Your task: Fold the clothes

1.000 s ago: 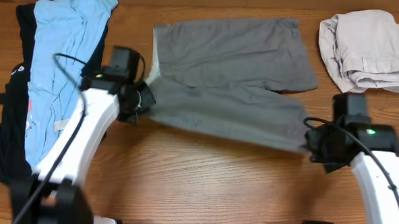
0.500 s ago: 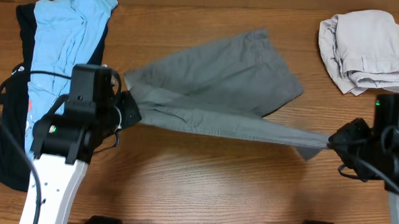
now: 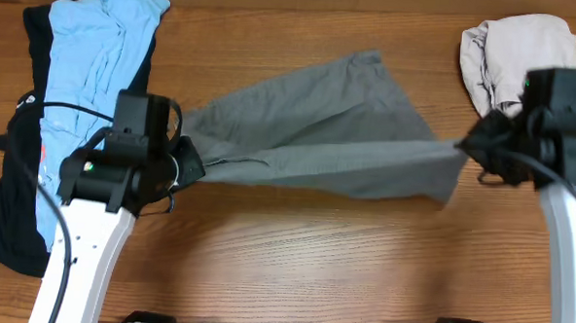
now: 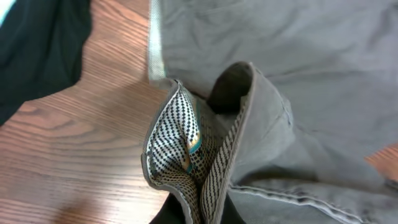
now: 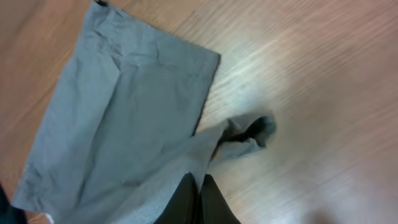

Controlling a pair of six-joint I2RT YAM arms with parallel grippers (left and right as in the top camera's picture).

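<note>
My right gripper needs to move outward and down onto the flat leg's end (image 3: 394,88) (image 5: 149,32) and let go, because the other leg lies flat outward of the held hem.
The grey shorts (image 3: 319,124) hang stretched between both grippers above the table's middle. My left gripper (image 3: 186,162) is shut on the waistband, whose pale checked lining (image 4: 177,146) shows in the left wrist view. My right gripper (image 3: 469,145) is shut on a leg hem (image 5: 245,134), held near the right edge; the other leg (image 5: 124,106) lies flat on the wood. A light-blue shirt (image 3: 92,85) lies on a black garment (image 3: 14,198) at far left.
A folded beige garment (image 3: 526,70) sits at the back right, right behind my right gripper. Bare wooden table (image 3: 313,260) stretches along the front between the two arms.
My right gripper has carried the leg hem from the front right toward the back, up by the beige garment. The shorts lifted and swung; the left gripper shifted left and holds on.
</note>
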